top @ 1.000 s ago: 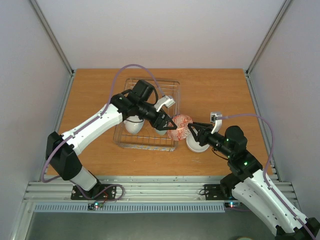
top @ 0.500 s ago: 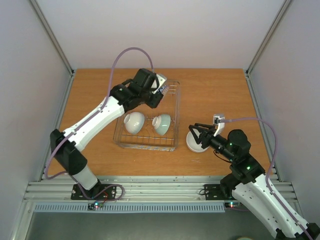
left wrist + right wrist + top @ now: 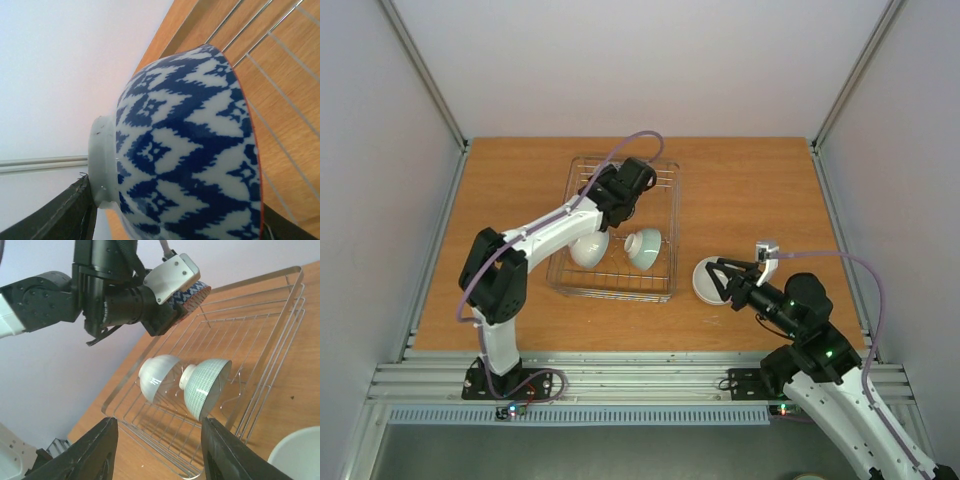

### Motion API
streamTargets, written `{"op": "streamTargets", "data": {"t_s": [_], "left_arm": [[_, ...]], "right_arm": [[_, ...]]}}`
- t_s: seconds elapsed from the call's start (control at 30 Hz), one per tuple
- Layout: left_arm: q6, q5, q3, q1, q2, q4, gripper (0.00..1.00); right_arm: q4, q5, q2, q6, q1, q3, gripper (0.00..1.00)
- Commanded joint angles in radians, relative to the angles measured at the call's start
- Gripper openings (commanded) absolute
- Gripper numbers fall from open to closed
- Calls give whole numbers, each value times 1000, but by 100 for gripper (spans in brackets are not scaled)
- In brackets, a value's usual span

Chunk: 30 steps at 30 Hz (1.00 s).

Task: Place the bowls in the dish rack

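Observation:
I need to lower the patterned bowl (image 3: 190, 150), held on its side, into the rack's far part (image 3: 270, 80) with my left gripper and let go of the bowl there.
The dish rack (image 3: 669, 262) is a silver wire basket at mid-table. A white bowl (image 3: 588, 248) and a pale green bowl (image 3: 643, 247) stand on edge in its near part; both also show in the right wrist view (image 3: 157, 376) (image 3: 206, 385). My left gripper (image 3: 628, 196) is over the rack's far part, shut on a blue-and-white patterned bowl (image 3: 190, 150) with a red rim, held on its side above the rack wires (image 3: 280, 45). That bowl also shows in the right wrist view (image 3: 192, 294). My right gripper (image 3: 725, 280) is open and empty over a white bowl (image 3: 708, 281) on the table right of the rack.
The wooden table (image 3: 520, 190) is walled by grey panels on three sides, with metal rails along its edges. The left arm's purple cable (image 3: 620, 150) loops above the rack's far edge. The loose white bowl shows at the right wrist view's bottom right corner (image 3: 297, 455).
The left gripper has carried the patterned bowl from the rack's right edge, near the right gripper, to above the rack's far part. The right gripper has drawn back slightly.

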State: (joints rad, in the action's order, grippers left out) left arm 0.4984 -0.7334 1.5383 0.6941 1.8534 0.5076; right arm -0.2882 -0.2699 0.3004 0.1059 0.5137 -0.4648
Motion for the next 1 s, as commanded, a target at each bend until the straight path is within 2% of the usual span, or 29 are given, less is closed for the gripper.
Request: {"op": "streamTargets", "data": {"t_s": [0.0,0.27,0.6,0.97], "left_arm": [[143,-135,10,-11,24,-184,0],[136,-104,34,-66,84,-147,1],[71,-60,97,-81,201,-5,0],[38,-46,149,-96,277,74,0]], "right_arm": [[-76,6,-48,-6,-3,-13,48],[-152,25,-135,2,-3,-16,48],[-177,38,-142,-14,-2,-31,48],[-207,54,-149,-32,-3,-44,48]]}}
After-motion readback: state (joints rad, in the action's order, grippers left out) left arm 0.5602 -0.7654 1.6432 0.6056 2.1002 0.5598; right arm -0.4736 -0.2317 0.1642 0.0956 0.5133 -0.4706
